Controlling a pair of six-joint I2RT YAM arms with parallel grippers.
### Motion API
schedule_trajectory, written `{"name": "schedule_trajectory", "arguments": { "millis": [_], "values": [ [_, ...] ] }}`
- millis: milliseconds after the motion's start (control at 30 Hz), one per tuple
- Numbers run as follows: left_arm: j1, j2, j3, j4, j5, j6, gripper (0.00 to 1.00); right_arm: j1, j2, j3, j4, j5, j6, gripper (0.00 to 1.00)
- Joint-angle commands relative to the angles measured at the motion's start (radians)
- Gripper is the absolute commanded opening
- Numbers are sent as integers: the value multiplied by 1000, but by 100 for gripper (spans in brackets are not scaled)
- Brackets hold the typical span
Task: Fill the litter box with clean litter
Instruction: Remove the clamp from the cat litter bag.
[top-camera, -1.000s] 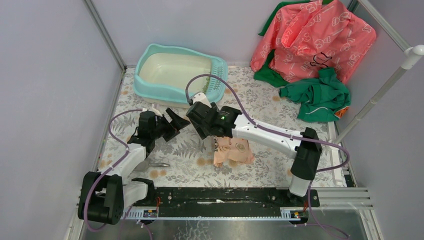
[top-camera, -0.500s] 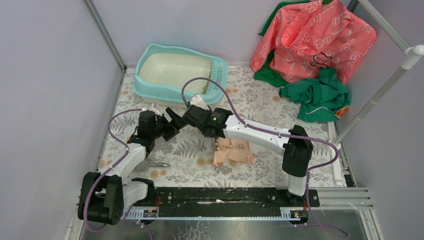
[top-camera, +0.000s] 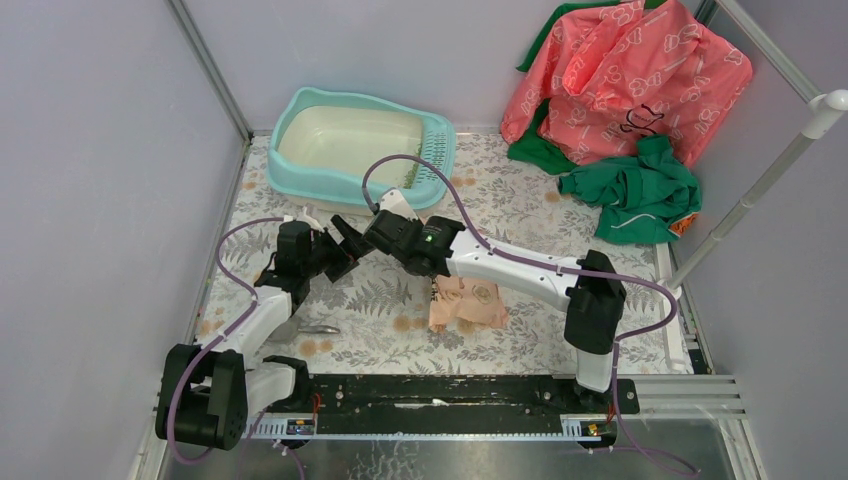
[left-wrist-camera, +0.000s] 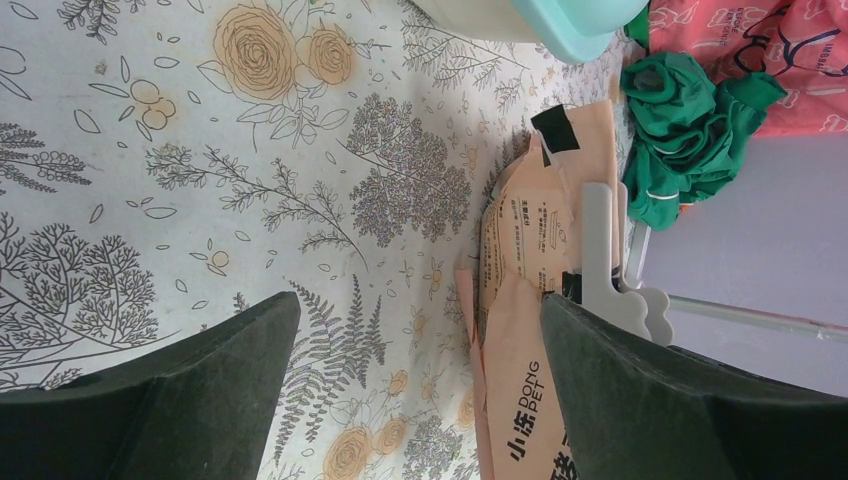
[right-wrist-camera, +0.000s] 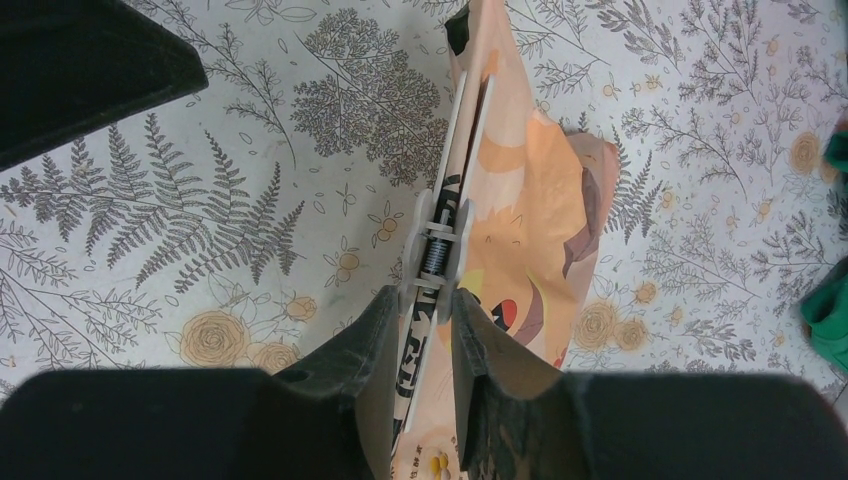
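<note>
The mat there (top-camera: 540, 227) (right-wrist-camera: 708, 225) is clear, so my right gripper will next lift the clip off the top edge of the bag, move it past the bag toward the green cloth and lower it.
The light-teal litter box (top-camera: 300, 172) with its cream basin stands at the back left, and a little green litter shows in it at its right side. Its corner shows in the left wrist view (left-wrist-camera: 560, 15). A peach-pink printed paper bag (top-camera: 468, 303) lies on the floral mat, also in the right wrist view (right-wrist-camera: 535, 190) and the left wrist view (left-wrist-camera: 515, 290). My right gripper (right-wrist-camera: 428, 312) is shut on a grey spring clip (right-wrist-camera: 437, 240) on the bag's top edge; in the top view it (top-camera: 432, 285) points down. My left gripper (left-wrist-camera: 418, 310) is open and empty, just left of the bag (top-camera: 350, 250).
A pink printed bag (top-camera: 625, 75) and a crumpled green cloth (top-camera: 635, 190) lie at the back right. A white pole (top-camera: 755, 195) leans at the right. A small grey object (top-camera: 320, 328) lies by the left arm. Walls close in the left and back.
My right gripper has moved down a little and closed on the bag's clip. The left arm has barely moved.
</note>
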Motion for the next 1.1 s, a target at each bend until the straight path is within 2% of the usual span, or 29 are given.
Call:
{"name": "schedule_trajectory", "arguments": {
  "millis": [0, 167, 367, 833, 933, 1067],
  "values": [
    [-4, -10, 31, -5, -11, 23, 99, 6, -75, 24, 36, 60, -13, 0],
    [-4, -15, 31, -10, -12, 25, 99, 4, -129, 24, 57, 54, -28, 0],
    [-4, -17, 30, -13, -13, 23, 98, 4, -107, 38, 22, 83, -27, 0],
    [-5, -17, 34, -18, -19, 20, 98, -14, -337, 15, 74, 102, -29, 0],
    [-6, -20, 33, -19, -16, 20, 98, -65, -350, -1, 64, 105, -33, 0],
    [-6, -32, 37, -34, -19, 23, 98, -235, -390, -110, 106, 7, -20, 0]
  ]
}}
